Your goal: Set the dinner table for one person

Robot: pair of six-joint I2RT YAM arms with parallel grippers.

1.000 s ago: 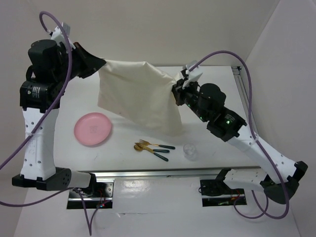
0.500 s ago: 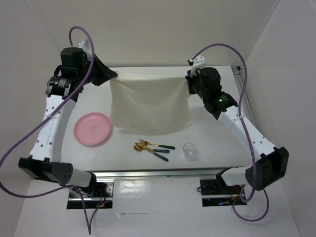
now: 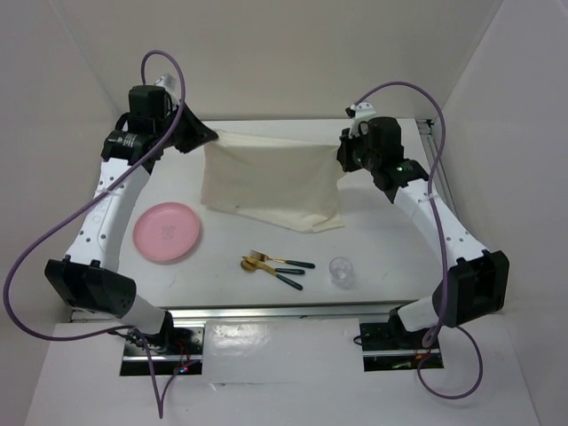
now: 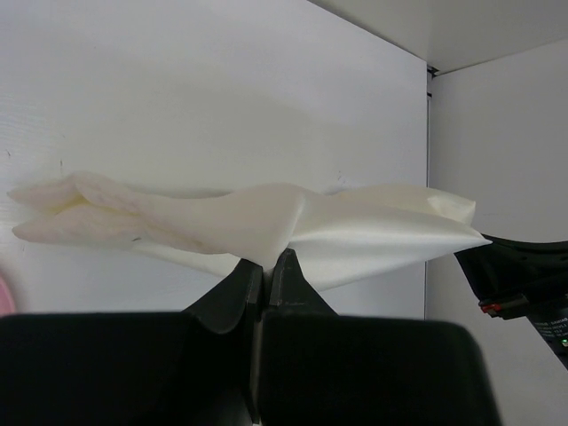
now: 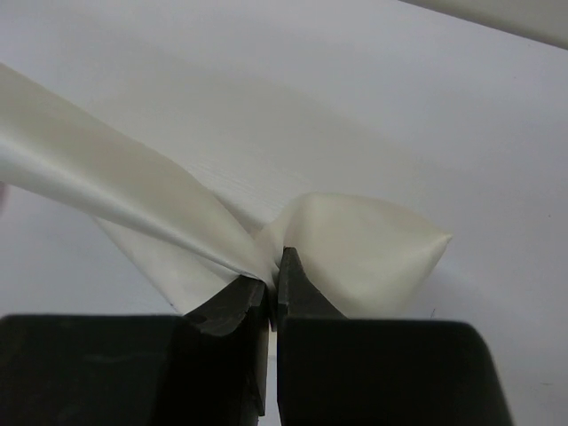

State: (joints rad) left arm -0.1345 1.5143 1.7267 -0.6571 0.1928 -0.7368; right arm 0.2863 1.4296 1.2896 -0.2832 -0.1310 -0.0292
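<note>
My right gripper will next rise to swing the cloth open, since the cloth's lower edge lies crooked. Then it will come back down and let go of the cloth's corner while it is still above the far tabletop.
A cream cloth (image 3: 271,182) hangs stretched between my two grippers over the far half of the white dinner table (image 3: 390,240); its lower edge rests on the table. My left gripper (image 3: 209,136) is shut on the cloth's far left corner (image 4: 266,222). My right gripper (image 3: 341,153) is shut on the far right corner (image 5: 293,235). In the wrist views the left gripper (image 4: 266,264) and the right gripper (image 5: 274,282) each pinch a fold of cloth between closed jaws.
A pink plate (image 3: 167,232) lies at the left. Gold cutlery with dark handles (image 3: 275,264) and a clear glass (image 3: 341,271) sit near the front edge. A metal rail (image 3: 435,169) runs along the right side. White walls close the space.
Both grippers have moved to the right and lower with the cloth. The cloth has gone from hanging high to its lower edge lying on the table.
</note>
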